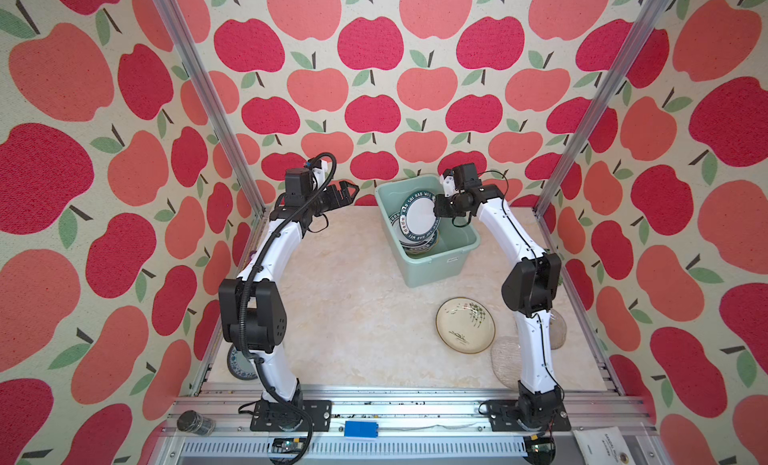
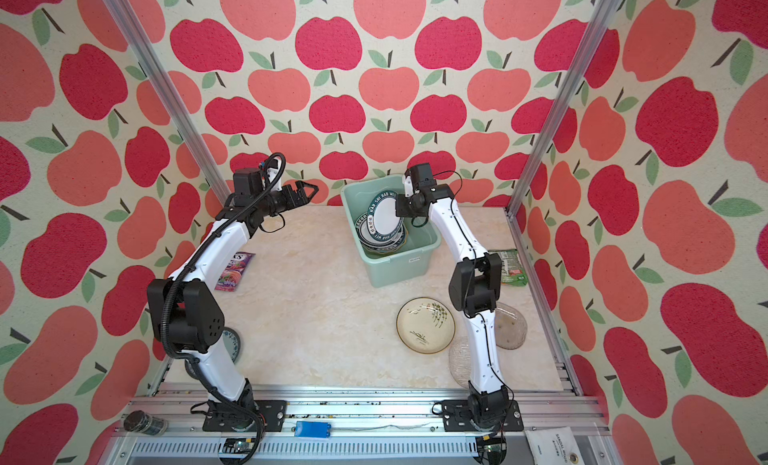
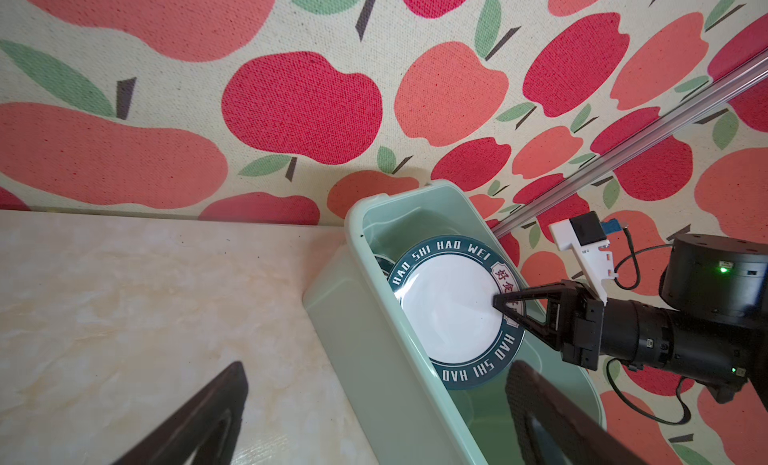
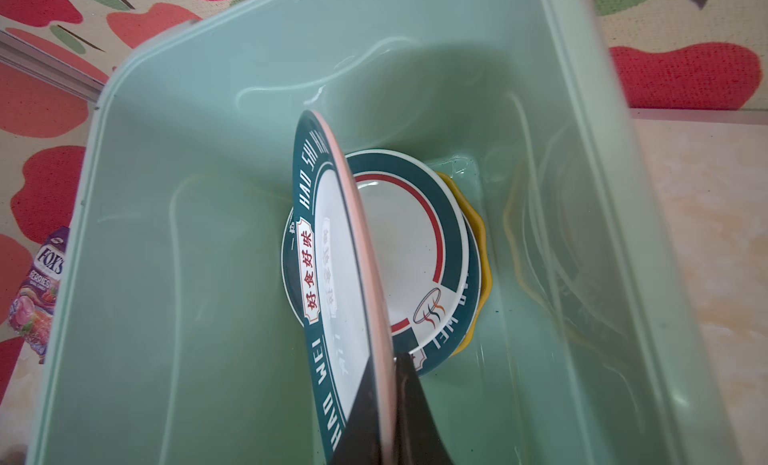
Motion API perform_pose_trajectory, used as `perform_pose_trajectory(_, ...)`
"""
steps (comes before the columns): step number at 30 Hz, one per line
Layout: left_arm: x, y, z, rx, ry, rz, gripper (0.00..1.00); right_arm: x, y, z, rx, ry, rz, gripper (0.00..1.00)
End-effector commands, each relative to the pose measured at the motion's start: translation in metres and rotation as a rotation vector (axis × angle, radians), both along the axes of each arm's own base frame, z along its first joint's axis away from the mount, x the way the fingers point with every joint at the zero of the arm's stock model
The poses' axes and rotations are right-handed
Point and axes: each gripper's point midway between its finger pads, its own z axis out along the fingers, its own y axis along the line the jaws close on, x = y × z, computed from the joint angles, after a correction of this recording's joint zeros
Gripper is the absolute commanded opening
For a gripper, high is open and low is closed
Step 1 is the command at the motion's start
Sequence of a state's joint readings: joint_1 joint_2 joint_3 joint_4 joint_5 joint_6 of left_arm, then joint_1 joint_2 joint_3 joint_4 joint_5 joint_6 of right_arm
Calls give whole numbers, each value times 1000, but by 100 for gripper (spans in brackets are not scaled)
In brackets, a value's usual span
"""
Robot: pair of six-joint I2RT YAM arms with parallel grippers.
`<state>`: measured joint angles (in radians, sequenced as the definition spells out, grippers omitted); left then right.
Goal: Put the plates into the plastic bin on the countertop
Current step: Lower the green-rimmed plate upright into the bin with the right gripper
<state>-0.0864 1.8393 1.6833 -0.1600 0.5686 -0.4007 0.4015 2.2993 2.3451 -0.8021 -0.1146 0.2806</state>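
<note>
I will lower my right gripper deeper next, put the held plate on the stacked lettered plates in the mint bin (image 1: 436, 272) below, and let go of the held plate's rim.
My right gripper (image 1: 436, 211) (image 4: 386, 359) is shut on the rim of a white plate with a dark lettered rim (image 1: 419, 215) (image 3: 449, 313) (image 4: 332, 276), held on edge inside the mint plastic bin (image 1: 436, 272) (image 3: 365, 338). Below it lie more lettered plates (image 4: 415, 242) and a yellow one (image 4: 478, 234). My left gripper (image 1: 353, 191) (image 3: 376, 367) hangs open and empty left of the bin. On the countertop (image 1: 353, 309) rest a cream plate with a green plant (image 1: 465, 325), two clear glass plates (image 2: 511, 326) (image 2: 459, 359) and a blue-patterned plate (image 1: 239, 365), partly hidden by the arms.
A purple snack packet (image 2: 235, 272) lies by the left wall and a green one (image 2: 513, 267) by the right wall. Aluminium posts (image 1: 582, 122) stand at the back corners. On the front rail sit a dark jar (image 1: 195, 423) and a blue box (image 1: 360, 429).
</note>
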Motion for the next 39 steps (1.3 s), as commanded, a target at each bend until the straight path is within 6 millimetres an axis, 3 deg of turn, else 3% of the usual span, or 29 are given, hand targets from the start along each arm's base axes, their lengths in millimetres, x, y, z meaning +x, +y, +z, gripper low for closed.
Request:
perform_pose_trajectory(1,5,0,5,1,-5,-23,99,14,4,2,-10,-45,-40,0)
perform_pose_trajectory(9,15,-1,-11,-1,37,-26,100,23,11,-18,11,-23,-60,0)
perform_pose_trajectory(18,23,-3,-15,3,66,-42,100,31,8,-30,64,19,-87,0)
perform_pose_trajectory(26,27,-6,-14,-4,80,-58,100,31,6,-40,98,60,-103,12)
perform_pose_trajectory(39,28,-8,-6,-10,73,-68,100,29,8,-55,129,99,-104,24)
